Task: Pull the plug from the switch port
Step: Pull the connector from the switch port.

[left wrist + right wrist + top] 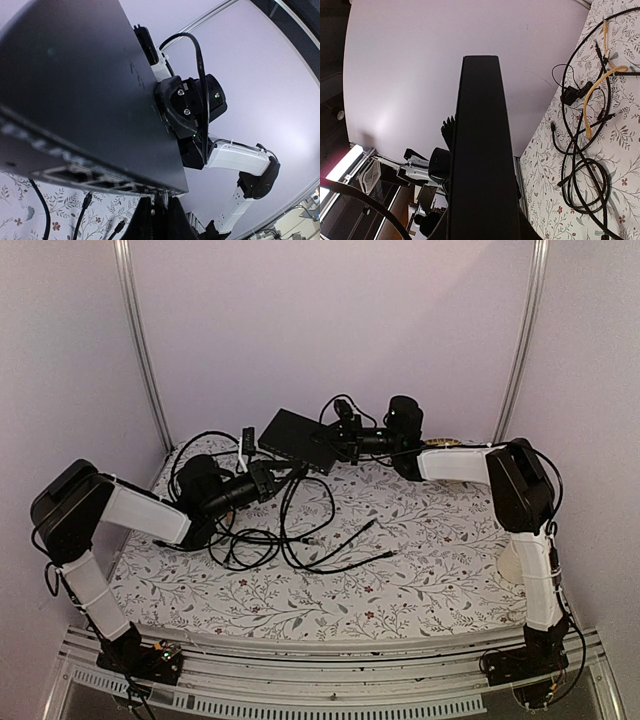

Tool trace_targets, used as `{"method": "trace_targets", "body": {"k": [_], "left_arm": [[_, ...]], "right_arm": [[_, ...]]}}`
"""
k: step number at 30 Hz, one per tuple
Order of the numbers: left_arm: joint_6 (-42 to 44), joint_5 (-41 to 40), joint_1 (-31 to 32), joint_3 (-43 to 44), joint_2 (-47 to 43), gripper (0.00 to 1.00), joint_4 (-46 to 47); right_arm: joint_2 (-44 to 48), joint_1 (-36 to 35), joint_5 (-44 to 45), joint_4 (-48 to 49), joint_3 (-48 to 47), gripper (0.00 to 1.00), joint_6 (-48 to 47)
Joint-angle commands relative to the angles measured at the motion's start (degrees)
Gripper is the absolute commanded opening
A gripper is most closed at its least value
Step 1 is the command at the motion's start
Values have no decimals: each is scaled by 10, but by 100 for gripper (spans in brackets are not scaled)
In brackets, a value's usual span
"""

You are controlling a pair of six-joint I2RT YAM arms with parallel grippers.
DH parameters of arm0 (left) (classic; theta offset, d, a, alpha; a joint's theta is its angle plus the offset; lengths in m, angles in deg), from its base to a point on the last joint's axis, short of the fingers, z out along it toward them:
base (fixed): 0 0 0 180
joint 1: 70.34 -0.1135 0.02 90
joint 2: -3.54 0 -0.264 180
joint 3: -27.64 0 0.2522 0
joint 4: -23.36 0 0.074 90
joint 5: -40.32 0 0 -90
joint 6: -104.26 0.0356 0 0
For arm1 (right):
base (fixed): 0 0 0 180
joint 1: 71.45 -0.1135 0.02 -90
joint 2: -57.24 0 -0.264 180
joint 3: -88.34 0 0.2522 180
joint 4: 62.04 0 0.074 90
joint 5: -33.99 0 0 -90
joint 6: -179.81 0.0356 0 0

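Note:
My left gripper has the coiled cables to its left in the top view, so next it will move off the switch [298,438] toward them to let go of the plug.
The switch [298,438], a flat black box, is held tilted above the back of the table. My right gripper [342,446] is shut on its right end, and the right wrist view shows the switch [480,150] edge-on between the jaws. In the left wrist view the switch [85,90] fills the upper left, its port row along the lower edge. My left gripper [160,198] is shut on a clear plug [163,193] that meets the port at the switch's near corner. How deep the plug sits is hidden. From above, the left gripper [272,478] is at the switch's lower left edge.
Loose black cables [300,530] sprawl over the flowered tablecloth [430,570] between the arms. A yellow cable [600,80] and a small black adapter [568,95] lie among more cables in the right wrist view. Metal frame posts [140,340] stand at the back corners.

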Motion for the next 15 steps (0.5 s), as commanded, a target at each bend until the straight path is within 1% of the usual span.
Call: {"method": "trace_targets", "body": {"k": [1,10,15], "left_arm": [[35,10,-16,-6,-3,0,-60],[39,16,-41,-14,-11,0,-65],[38,20,-44,-9,-6,0,-63]], "right_arm": [[28,35,29,50,-21,2,13],[29,42,5,49,-24,2,15],[28,43,9,49,-25,2,16]]}}
